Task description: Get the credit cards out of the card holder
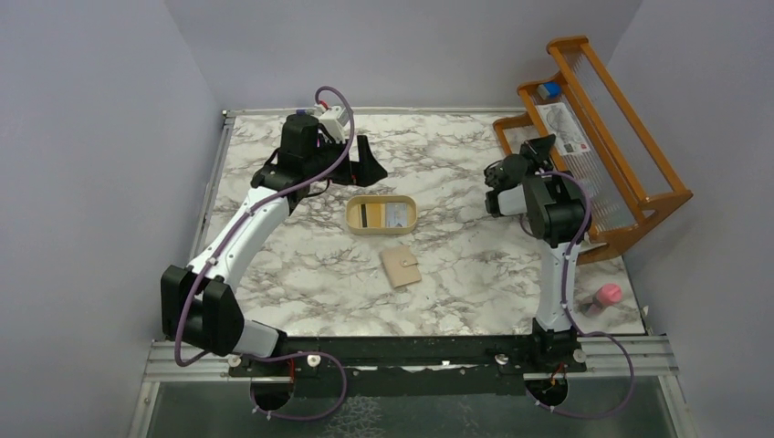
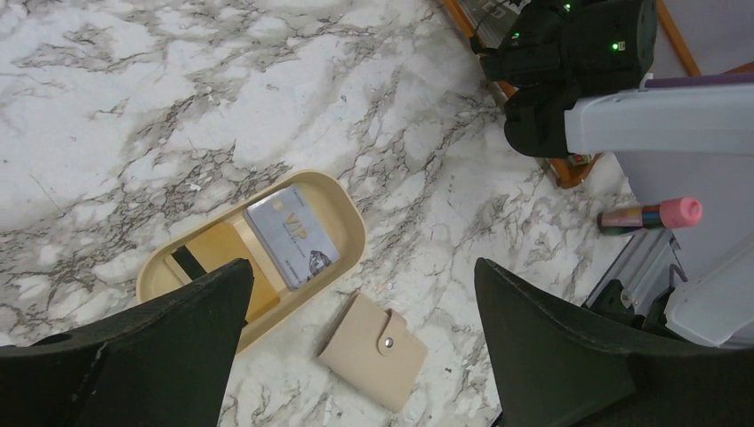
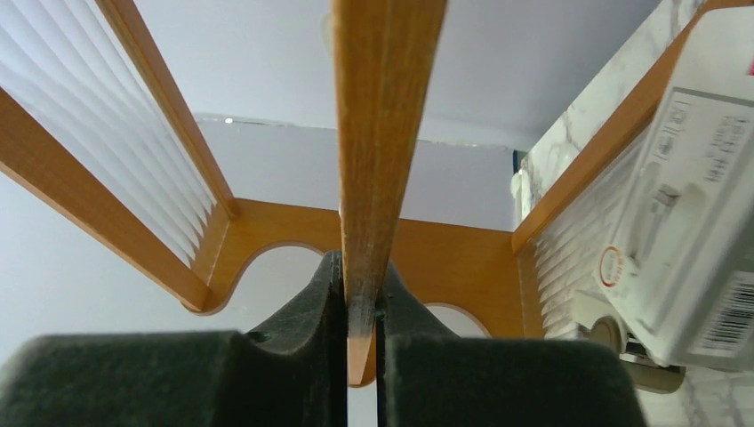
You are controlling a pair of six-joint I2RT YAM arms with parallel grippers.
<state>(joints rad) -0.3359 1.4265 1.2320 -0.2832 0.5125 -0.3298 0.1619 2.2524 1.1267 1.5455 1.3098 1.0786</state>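
Note:
The tabletop beyond the tray is bare, so my right gripper will turn next and draw the rack onto it, to the left in the top view, and then let go of the rack.
The card holder [image 1: 400, 266], a tan folding wallet, lies shut with its snap tab fastened on the marble table; it also shows in the left wrist view [image 2: 373, 351]. Cards lie in the cream oval tray [image 1: 381, 229] behind it: a whitish-blue card [image 2: 292, 236] and a yellow-orange card [image 2: 218, 249] with a dark stripe [image 2: 185, 261]. My left gripper [image 1: 365, 160] hangs open and empty high above the tray and the wallet [image 2: 363, 267]. My right gripper [image 1: 538, 146] is at the wooden rack, shut on one of its bars [image 3: 360, 267].
An orange wooden rack [image 1: 593, 137] stands at the back right, holding a white box [image 3: 693, 222] and a small blue thing [image 1: 548, 89]. A pink-capped clear tube of coloured things stands at the table's right front edge. Grey walls close in the table.

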